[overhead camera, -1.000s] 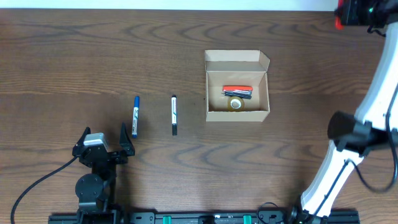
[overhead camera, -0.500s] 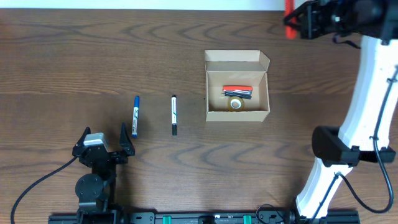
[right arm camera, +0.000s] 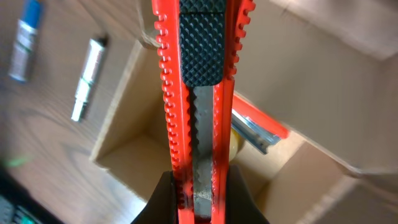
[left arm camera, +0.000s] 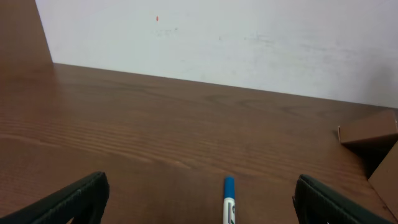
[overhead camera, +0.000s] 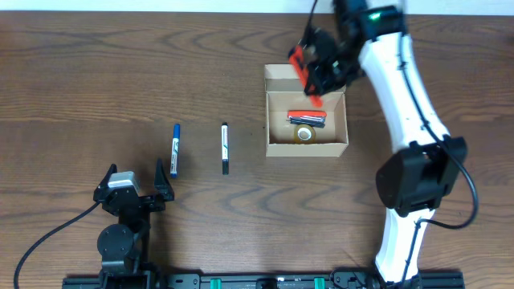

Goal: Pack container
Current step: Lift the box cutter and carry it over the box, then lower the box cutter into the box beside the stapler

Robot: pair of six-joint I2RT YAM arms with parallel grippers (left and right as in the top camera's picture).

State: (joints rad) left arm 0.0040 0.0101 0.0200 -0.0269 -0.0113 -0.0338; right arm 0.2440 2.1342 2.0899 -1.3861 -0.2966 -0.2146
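The right gripper moves back and down into the box [right arm camera: 323,81] next, releasing the red utility knife over the tape roll [right arm camera: 234,143], since the knife still hangs above the box's far edge.
The container [overhead camera: 277,146] is an open tan cardboard box with its flap lid folded back, right of the table's centre. Inside lie a tape roll [overhead camera: 303,133] and a red stapler [overhead camera: 307,116]. My right gripper [overhead camera: 325,68] is shut on a red utility knife [overhead camera: 305,76] and holds it above the box's far edge. The right wrist view shows that knife [right arm camera: 199,93] in the jaws [right arm camera: 199,199] over the box [right arm camera: 323,81]. My left gripper [overhead camera: 132,181] is open and empty near the front edge, a blue pen [left arm camera: 228,199] just ahead of it.
The blue pen [overhead camera: 175,149] and a black-and-white pen [overhead camera: 225,148] lie side by side on the wood table left of the box. Both show at the top left of the right wrist view, the blue one [right arm camera: 25,25] and the other one [right arm camera: 89,78]. The box corner shows in the left wrist view [left arm camera: 370,127].
My right arm has swung from the far right corner leftward and back toward me, carrying the red knife over the box. The left arm and pens have not moved.
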